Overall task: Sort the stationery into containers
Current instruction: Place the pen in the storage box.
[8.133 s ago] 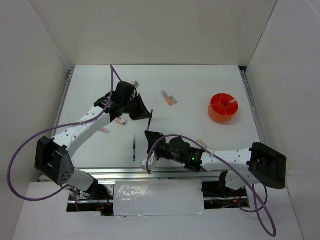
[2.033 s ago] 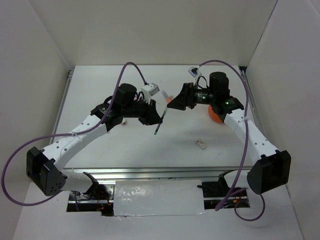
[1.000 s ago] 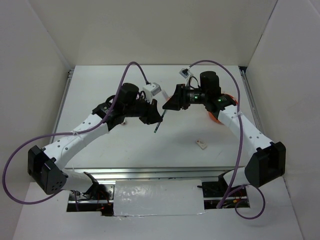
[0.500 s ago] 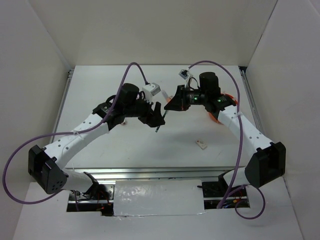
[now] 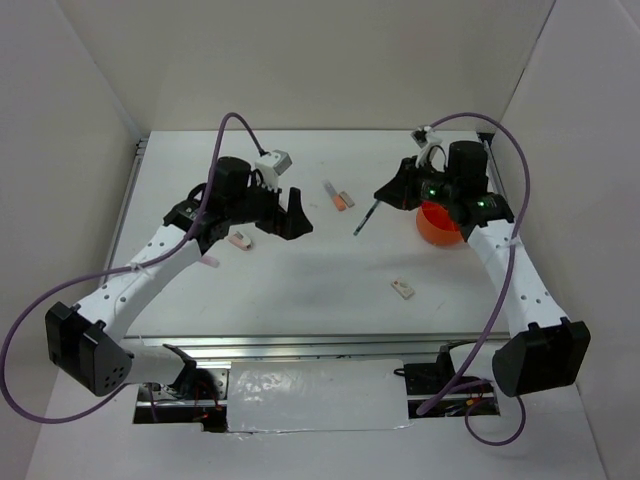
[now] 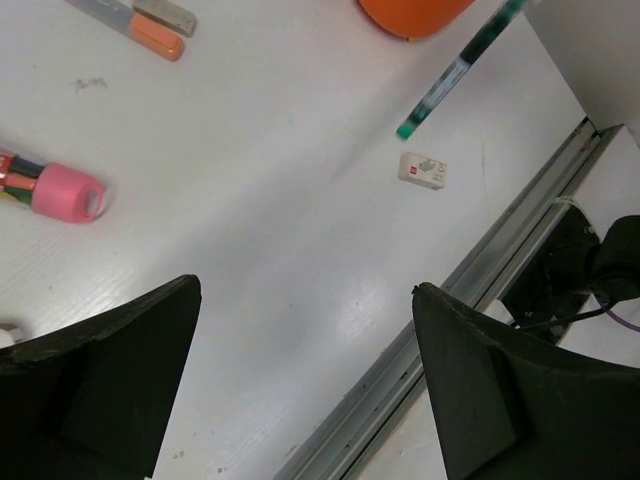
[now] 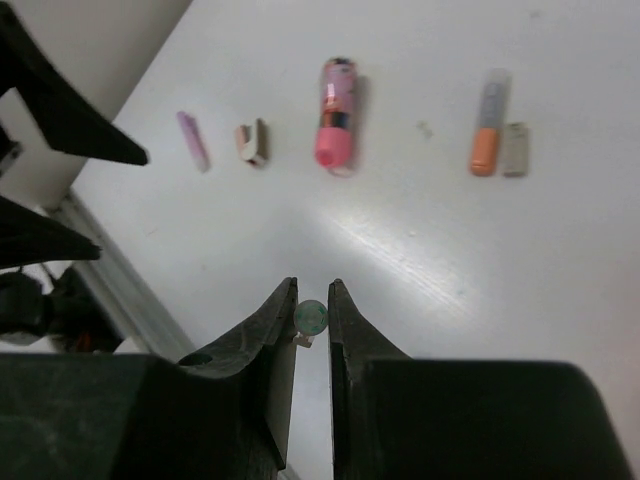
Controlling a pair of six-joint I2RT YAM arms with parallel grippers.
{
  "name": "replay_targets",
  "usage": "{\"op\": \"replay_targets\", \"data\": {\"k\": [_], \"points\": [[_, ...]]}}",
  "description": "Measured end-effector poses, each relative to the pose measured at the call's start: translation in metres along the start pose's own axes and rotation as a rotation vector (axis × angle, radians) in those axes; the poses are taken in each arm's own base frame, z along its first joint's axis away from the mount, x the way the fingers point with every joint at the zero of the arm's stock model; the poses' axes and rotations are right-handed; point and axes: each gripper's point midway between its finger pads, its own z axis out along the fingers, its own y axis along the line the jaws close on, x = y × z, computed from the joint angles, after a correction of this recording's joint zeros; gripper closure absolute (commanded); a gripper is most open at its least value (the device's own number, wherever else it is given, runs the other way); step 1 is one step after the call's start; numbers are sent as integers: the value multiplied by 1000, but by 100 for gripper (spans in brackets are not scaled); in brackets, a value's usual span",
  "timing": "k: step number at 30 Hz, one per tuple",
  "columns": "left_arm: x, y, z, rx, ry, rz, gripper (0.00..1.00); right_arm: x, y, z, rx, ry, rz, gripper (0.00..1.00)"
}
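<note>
The pen still hangs beside the orange container, so the robot's right gripper needs to swing to the right in the top view next and release the pen over the orange container's opening (image 5: 438, 215).
My right gripper (image 5: 385, 196) is shut on a thin dark pen (image 5: 364, 220) with a green tip and holds it slanting in the air, just left of the round orange container (image 5: 441, 224). The right wrist view shows the pen (image 7: 311, 317) end-on between the pads. Over the table's left middle, my left gripper (image 5: 293, 215) stands wide open with nothing in it. On the table lie a pink tube (image 5: 240, 240), a lilac pen (image 5: 210, 262), an orange pen (image 5: 338, 198) and a white eraser (image 5: 403, 288). In the left wrist view, the held pen (image 6: 450, 75) hangs in front of the container (image 6: 410, 12).
A small grey block (image 7: 514, 150) lies beside the orange pen (image 7: 487, 135), and a small brownish block (image 7: 252, 142) lies between the lilac pen (image 7: 192, 140) and the pink tube (image 7: 337, 115). A metal rail (image 6: 470, 270) runs along the table's near edge. White walls close in on both sides.
The left gripper opened and let go of the dark pen. The right gripper shut on it and carried it right, toward the orange container. The left arm drew back to the left.
</note>
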Motion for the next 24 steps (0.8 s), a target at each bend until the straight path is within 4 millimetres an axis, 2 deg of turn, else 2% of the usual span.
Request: {"op": "replay_targets", "data": {"k": [6,10,13,17,20,24], "points": [[4,9,-5,-51,-14,25,1,-12,-36,-30,144,-52,-42,100],[9,17,-5,-97,-4,26,1,-7,-50,-34,199,-41,-48,100],[13,27,-5,-142,16,43,1,4,-66,-36,259,-21,-60,100],[23,41,-4,-190,55,49,1,21,-103,-51,399,-1,-48,100],[23,47,-6,-210,60,58,1,18,-131,-70,507,-20,-45,100],[22,51,-7,-228,56,61,1,7,-155,-92,606,-60,-54,100]]}}
